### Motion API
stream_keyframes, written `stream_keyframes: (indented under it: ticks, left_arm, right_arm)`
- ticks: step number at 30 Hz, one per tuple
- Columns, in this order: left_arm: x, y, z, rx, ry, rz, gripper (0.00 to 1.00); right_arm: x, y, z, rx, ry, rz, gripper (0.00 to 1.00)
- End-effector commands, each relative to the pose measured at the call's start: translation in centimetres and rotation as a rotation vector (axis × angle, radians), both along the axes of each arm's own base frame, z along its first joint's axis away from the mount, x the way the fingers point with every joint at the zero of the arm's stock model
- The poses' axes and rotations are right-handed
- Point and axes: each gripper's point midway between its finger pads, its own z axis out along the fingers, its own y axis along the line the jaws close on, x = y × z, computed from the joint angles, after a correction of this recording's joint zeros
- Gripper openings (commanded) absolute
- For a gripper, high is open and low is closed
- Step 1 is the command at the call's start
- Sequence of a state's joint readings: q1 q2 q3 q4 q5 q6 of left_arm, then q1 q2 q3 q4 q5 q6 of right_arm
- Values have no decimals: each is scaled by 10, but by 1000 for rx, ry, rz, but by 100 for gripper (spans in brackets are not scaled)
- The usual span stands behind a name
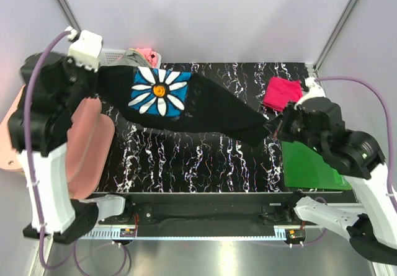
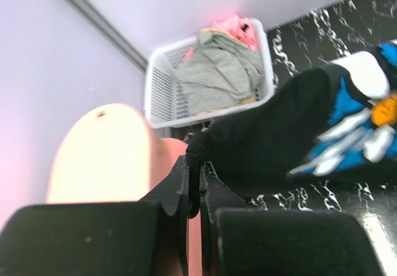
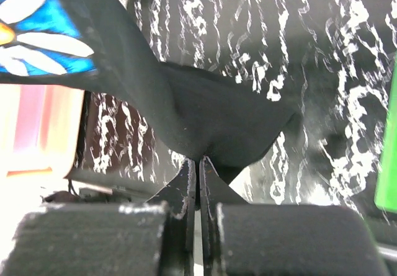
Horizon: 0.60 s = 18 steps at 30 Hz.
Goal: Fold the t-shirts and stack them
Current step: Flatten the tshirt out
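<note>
My left gripper lowers to the right in the top view and releases the t-shirt's shoulder end next, since the marbled table by the basket lies below it that way.
The black t-shirt (image 1: 205,105) with the blue-white daisy print (image 1: 159,90) hangs stretched between both arms above the marbled table. My left gripper (image 1: 99,71) is shut on its left end; in the left wrist view a black hem (image 2: 194,164) is pinched at the gripper (image 2: 195,175). My right gripper (image 1: 276,127) is shut on the right end, with the cloth (image 3: 205,118) bunching just above the gripper (image 3: 198,164). The crimson-pink t-shirt (image 1: 283,93) lies folded at the back right of the table.
A white lattice basket (image 2: 162,90) holding grey and pink clothes (image 2: 220,71) stands at the back left. The green board (image 1: 310,161) lies under my right arm. A pink oval tray (image 1: 87,146) rests at the left edge.
</note>
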<state>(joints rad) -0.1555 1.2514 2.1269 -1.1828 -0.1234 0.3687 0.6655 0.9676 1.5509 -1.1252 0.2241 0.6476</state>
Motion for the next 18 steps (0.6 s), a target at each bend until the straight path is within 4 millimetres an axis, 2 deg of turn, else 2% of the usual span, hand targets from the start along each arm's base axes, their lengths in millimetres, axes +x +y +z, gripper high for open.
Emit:
stream_keyframes:
  ticks: [1, 3, 5, 6, 9, 11, 13, 14, 16, 18]
  left_arm:
    - [-46, 18, 37, 35, -148, 40, 0]
    - [-69, 19, 39, 45, -167, 17, 0]
    - [-79, 19, 21, 67, -110, 2, 0]
    - [-89, 19, 16, 70, -106, -14, 0]
    - [-91, 14, -23, 94, -7, -54, 0]
    - [-81, 12, -42, 95, 50, -56, 0]
    - [-68, 8, -46, 82, 57, -63, 0]
    - [-55, 4, -54, 78, 87, -69, 0]
    - [-36, -5, -56, 58, 102, -96, 0]
    - [-3, -17, -65, 29, 158, -121, 0]
  right_arm:
    - [-37, -16, -1, 51, 55, 11, 0]
    - [-51, -14, -4, 94, 81, 43, 0]
    - [-63, -16, -4, 146, 88, 49, 0]
    - [-68, -15, -13, 147, 115, 58, 0]
    - [-71, -21, -19, 161, 116, 31, 0]
    - [-69, -23, -14, 161, 99, 14, 0]
    - [-60, -25, -15, 126, 97, -13, 0]
    - [-56, -25, -12, 117, 87, -19, 0]
    - [-42, -24, -18, 56, 97, -41, 0]
    - [-29, -24, -21, 9, 89, -64, 0]
